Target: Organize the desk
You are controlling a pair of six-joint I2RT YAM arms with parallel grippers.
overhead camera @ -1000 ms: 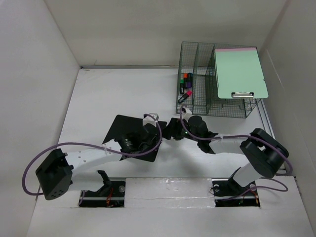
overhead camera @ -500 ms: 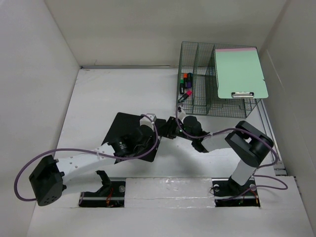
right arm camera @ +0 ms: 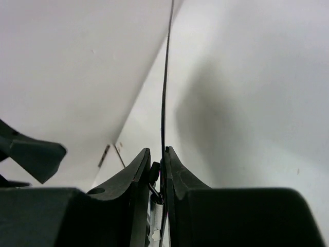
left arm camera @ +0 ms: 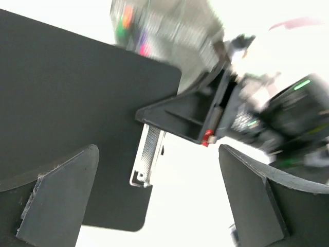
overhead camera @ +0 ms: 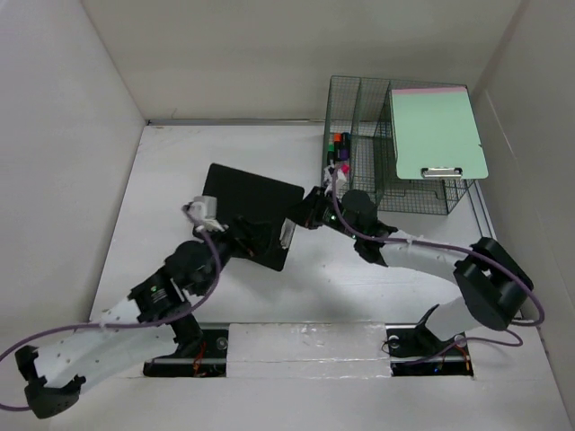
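Observation:
One section of the organizer already holds a clipboard, so the robot's right gripper will next go up, turn, carry the black clipboard over the organizer and lower it onto the green clipboard (overhead camera: 438,134) there.
A black clipboard (overhead camera: 243,202) with a metal clip (left arm camera: 146,156) hangs tilted above the white desk (overhead camera: 171,171), in the middle of the top view. My right gripper (overhead camera: 304,218) is shut on its clip end. In the right wrist view the board (right arm camera: 165,87) shows edge-on as a thin black line, pinched between the fingers of that gripper (right arm camera: 162,163). My left gripper (left arm camera: 159,206) is open just short of the board's near edge, with nothing between its fingers. In the top view the left gripper (overhead camera: 254,241) lies over the board's near corner.
A green wire-mesh organizer (overhead camera: 364,184) stands at the back right, holding a green clipboard (overhead camera: 438,130) and several markers (overhead camera: 337,151). White walls border the desk on the left, back and right. The arm bases sit at the near edge.
The left gripper has opened and let go of the black clipboard, and its arm has risen. The right gripper has shut on the clip end and shifted the board farther back.

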